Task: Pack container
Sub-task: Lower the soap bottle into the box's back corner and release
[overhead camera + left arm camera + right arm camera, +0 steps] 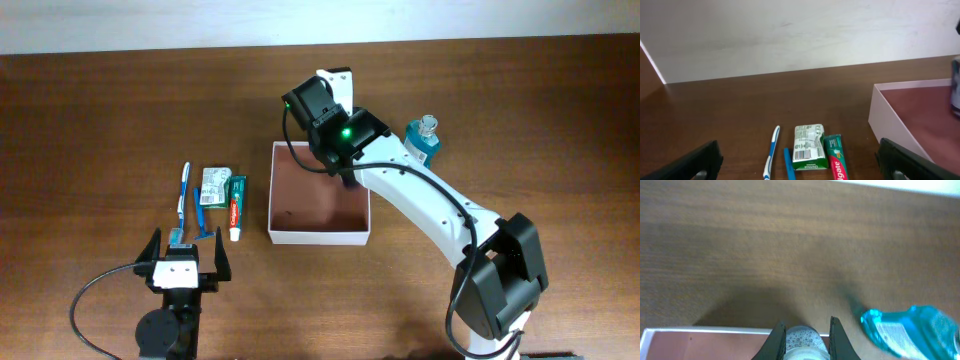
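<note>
The clear bottle is still hanging above the container's bottom nearest the mouthwash bottle, so my right gripper should next lower it onto that bottom and let it go.
The container [318, 236] is a shallow white-walled box with a pinkish-brown floor at the table's middle. Its rim shows in the right wrist view [705, 329] and its wall in the left wrist view [890, 125]. My right gripper [343, 168] hangs over the container's far right corner. It is shut [806, 330] on a small clear bottle with foamy liquid [804, 339]. A blue mouthwash bottle [424, 138] stands on the table right of the container, also seen in the right wrist view [912, 330]. My left gripper [185, 262] is open and empty [802, 167] near the front edge.
Left of the container lie a toothbrush [183, 190], a blue razor [202, 215], a green soap pack [214, 183] and a toothpaste tube [237, 205]. The left wrist view shows them just ahead of the jaws: toothbrush [772, 157], razor [789, 165], soap [809, 147], toothpaste [836, 159].
</note>
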You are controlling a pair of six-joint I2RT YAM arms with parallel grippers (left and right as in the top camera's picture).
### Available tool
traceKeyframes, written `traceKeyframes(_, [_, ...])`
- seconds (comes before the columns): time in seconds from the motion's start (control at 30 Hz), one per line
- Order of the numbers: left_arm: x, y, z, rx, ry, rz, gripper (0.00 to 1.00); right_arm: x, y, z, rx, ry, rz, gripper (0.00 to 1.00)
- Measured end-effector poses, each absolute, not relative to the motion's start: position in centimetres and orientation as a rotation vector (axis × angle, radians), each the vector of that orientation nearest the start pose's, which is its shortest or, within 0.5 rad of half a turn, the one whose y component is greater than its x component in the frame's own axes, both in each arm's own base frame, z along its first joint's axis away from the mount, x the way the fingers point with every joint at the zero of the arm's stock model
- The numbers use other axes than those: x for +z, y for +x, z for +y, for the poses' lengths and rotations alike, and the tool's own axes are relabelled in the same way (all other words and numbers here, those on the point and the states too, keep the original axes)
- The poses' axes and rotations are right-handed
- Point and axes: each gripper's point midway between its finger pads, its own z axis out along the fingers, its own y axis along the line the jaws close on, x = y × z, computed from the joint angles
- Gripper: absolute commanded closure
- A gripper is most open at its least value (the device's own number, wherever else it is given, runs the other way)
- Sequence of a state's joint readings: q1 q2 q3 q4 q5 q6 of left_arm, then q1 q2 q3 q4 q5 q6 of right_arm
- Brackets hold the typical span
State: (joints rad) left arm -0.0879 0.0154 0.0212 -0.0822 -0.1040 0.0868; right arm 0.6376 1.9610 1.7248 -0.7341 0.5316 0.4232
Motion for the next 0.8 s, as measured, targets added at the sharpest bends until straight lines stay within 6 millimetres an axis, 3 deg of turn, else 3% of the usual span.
traceKeyframes(0.2, [16.0, 24.6, -0.4, 0.085, 0.065, 1.646, 0.01, 17.9, 45.6, 22.9, -0.211, -0.147, 2.346, 0.94])
traceKeyframes(0.43, [16.0, 24.6, -0.4, 0.085, 0.065, 1.647, 0.0, 17.0, 44.6, 22.7, -0.233, -0.215, 2.404, 0.94])
traceKeyframes(0.8, [16.0, 24.6, -0.4, 0.084, 0.065, 1.646, 0.01, 16.8, 44.5, 23.5, -0.176, -0.232, 2.414, 0.95])
